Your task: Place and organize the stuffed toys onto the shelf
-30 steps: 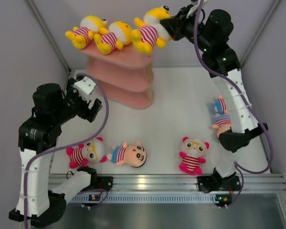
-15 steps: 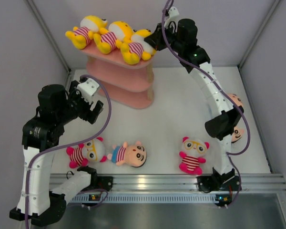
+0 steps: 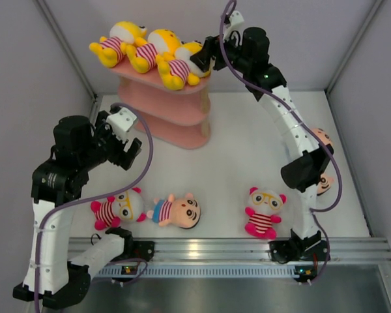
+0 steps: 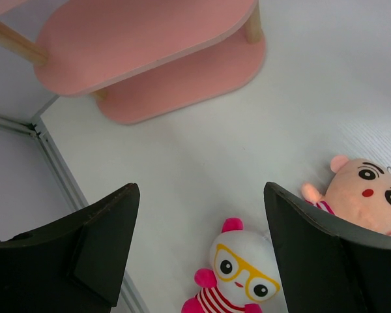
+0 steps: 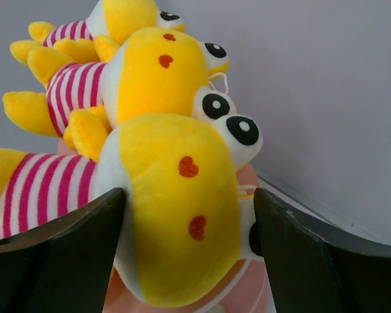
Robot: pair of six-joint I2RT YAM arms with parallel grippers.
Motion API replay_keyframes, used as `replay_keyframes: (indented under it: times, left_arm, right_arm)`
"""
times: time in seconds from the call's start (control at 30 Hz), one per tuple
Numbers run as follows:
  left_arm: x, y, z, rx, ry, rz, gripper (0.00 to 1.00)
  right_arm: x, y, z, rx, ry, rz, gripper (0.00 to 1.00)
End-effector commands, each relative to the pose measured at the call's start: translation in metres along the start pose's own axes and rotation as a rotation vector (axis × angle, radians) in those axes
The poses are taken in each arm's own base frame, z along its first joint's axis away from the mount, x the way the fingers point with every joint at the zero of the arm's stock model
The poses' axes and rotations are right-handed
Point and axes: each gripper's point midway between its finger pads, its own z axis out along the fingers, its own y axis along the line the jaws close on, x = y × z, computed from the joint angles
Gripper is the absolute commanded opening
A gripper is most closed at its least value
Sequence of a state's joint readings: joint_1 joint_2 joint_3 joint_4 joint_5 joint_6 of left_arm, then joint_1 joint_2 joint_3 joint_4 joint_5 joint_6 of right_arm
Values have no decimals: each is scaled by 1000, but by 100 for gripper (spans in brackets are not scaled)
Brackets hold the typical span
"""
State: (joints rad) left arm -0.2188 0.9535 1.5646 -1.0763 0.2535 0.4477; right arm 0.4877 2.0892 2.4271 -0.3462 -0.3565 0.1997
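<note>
The toy's white head with yellow glasses (image 3: pixel 128 205) (image 4: pixel 244 266) is below my left gripper's open fingers and nearer my base. I should move my left gripper back and down onto it next, with the fingers open.
Three yellow stuffed toys lie in a row on the top board of the pink shelf (image 3: pixel 182 127): one at the left (image 3: pixel 120 42), one in the middle (image 3: pixel 153 47), and the nearest (image 3: pixel 181 66). My right gripper (image 3: pixel 202 57) is open, its jaws standing either side of the nearest toy's head (image 5: pixel 176 195), which rests on the board. My left gripper (image 3: pixel 127 140) hangs open above the floor, over a pink-and-white toy with glasses (image 4: pixel 244 270). A peach-faced toy (image 4: pixel 368 192) lies beside that one.
A second pink-and-white toy (image 3: pixel 264 212) lies at the front right. Two peach-faced toys (image 3: pixel 322 138) (image 3: pixel 324 184) peek out from behind the right arm. The shelf's lower boards (image 4: pixel 150 45) carry nothing. Grey walls close in the sides and back.
The right arm brought the third yellow toy down onto the top board next to the other two, and its jaws spread apart. The left arm has hardly moved.
</note>
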Motion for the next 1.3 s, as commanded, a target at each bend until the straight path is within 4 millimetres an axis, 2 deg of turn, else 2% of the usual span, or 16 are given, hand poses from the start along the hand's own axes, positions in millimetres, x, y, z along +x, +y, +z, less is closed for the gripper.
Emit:
replay_keyframes:
  times: [0.0,0.27,0.37,0.5,0.53,0.57,0.6,0.63,0.67,0.73,0.77,0.83,0.87,0.93,1.03,1.27]
  left_arm:
    - [0,1,3,-1,-6,11,83]
    - [19,-1,9,-4,46,11,84]
    - [44,4,16,-42,128,13,86]
    - [108,16,25,-144,358,19,87]
    - [121,17,26,-158,405,20,87]
    - [142,12,28,-148,470,20,87]
    - [155,9,27,-139,513,21,87]
    - [166,4,27,-121,546,22,87]
    - [187,-6,29,-80,602,31,87]
    - [212,-17,27,-30,669,38,87]
    - [234,-26,27,17,727,59,87]
    - [254,-32,25,65,781,41,87]
    - [266,-37,23,112,807,53,87]
    - [276,-48,20,194,810,7,88]
    - [298,-63,20,309,810,50,90]
    - [316,-73,60,327,706,27,86]
  right_arm:
    - [-48,18,-29,-5,-96,-69,81]
    - [-105,17,-78,70,-204,-147,99]
    - [-121,19,-100,95,-240,-160,99]
    - [-122,34,-132,90,-241,-139,99]
    - [-133,48,-156,82,-272,-148,99]
    - [-104,43,-153,91,-213,-122,99]
    - [-98,46,-160,93,-207,-100,99]
    - [-104,57,-183,94,-236,-98,99]
    - [-73,49,-182,115,-176,-50,99]
    - [-67,56,-208,134,-193,-22,99]
    - [-32,49,-206,146,-133,24,99]
    - [-16,57,-219,129,-125,39,98]
    - [14,54,-217,129,-59,62,98]
    - [37,55,-221,121,-4,80,98]
    - [93,52,-220,106,124,126,97]
    - [148,71,-213,19,223,153,94]
